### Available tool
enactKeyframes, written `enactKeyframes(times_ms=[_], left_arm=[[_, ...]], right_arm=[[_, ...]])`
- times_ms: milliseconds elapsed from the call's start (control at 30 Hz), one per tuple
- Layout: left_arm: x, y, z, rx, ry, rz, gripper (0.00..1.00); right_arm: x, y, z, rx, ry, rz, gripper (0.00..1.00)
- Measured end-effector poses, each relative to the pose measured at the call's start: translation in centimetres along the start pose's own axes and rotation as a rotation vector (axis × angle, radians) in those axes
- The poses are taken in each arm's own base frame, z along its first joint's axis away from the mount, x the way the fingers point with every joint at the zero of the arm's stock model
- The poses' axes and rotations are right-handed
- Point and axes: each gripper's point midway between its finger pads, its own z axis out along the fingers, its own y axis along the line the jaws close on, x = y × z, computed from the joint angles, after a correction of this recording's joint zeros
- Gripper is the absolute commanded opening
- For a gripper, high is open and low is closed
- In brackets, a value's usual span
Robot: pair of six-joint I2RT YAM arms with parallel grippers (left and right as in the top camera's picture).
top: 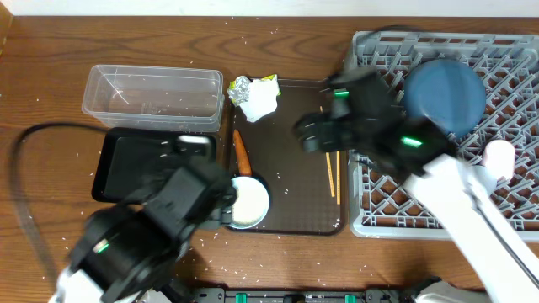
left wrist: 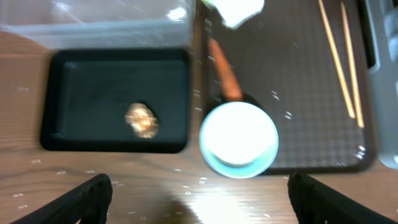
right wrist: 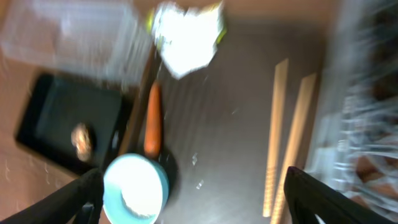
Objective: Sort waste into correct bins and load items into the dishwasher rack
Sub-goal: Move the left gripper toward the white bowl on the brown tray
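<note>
Open tray lies between the light-blue cup [top: 248,202] and the chopsticks, so my left gripper should move down toward that space, onto the cup's rim that faces the chopsticks.
A light-blue cup [top: 248,202] [left wrist: 239,139] [right wrist: 134,189] stands at the front left of the brown serving tray [top: 295,215], with an orange carrot [top: 241,151] [left wrist: 225,79] behind it. A white napkin [top: 259,101], foil ball [top: 241,87] and green-yellow wrapper [top: 269,82] lie at the tray's back. The chopsticks [top: 333,172] [left wrist: 342,62] lie at its right. A brown food scrap [left wrist: 142,119] lies in the black tray [left wrist: 56,93]. The clear tub [top: 156,97] is behind it. My left gripper [left wrist: 199,199] is open over the table in front of the cup. My right gripper [right wrist: 199,199] [top: 316,135] is open above the serving tray. The white bowl is at the front left of the serving tray.
The grey rack [top: 379,210] at the right holds a dark blue plate [top: 445,94] and a pink cup [top: 499,157]. White rice grains [left wrist: 193,186] are scattered over the wooden table. My left arm covers part of the black tray in the overhead view.
</note>
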Motion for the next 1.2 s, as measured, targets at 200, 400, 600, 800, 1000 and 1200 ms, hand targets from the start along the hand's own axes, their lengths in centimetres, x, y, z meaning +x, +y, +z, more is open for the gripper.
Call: enactKeyframes(times_ms=[200, 400, 600, 800, 1000, 1200], left_arm=[[2.9, -5.8, 6.2, 0.145, 0.214, 0.103, 0.73], [9.0, -9.7, 12.4, 0.186, 0.453, 0.228, 0.48], [11.0, -10.9, 15.2, 0.128, 0.525, 0.288, 0.44], [12.1, -10.7, 17.9, 0.056, 0.569, 0.31, 0.4], [13.1, -10.8, 20.1, 0.019, 0.607, 0.317, 0.21], [13.0, -11.2, 21.1, 0.019, 0.591, 0.315, 0.06]], right_arm=[[-1.4, -3.1, -7.4, 0.043, -0.163, 0.081, 0.9], [-0.2, -6.0, -10.0, 0.122, -0.174, 0.139, 0.95], [0.8, -7.0, -9.6, 0.168, -0.124, 0.148, 0.95], [1.0, -7.4, -8.7, 0.184, -0.09, 0.149, 0.96], [1.1, -7.4, -8.4, 0.188, -0.08, 0.149, 0.97], [1.3, -7.5, -8.4, 0.192, -0.07, 0.143, 0.97]])
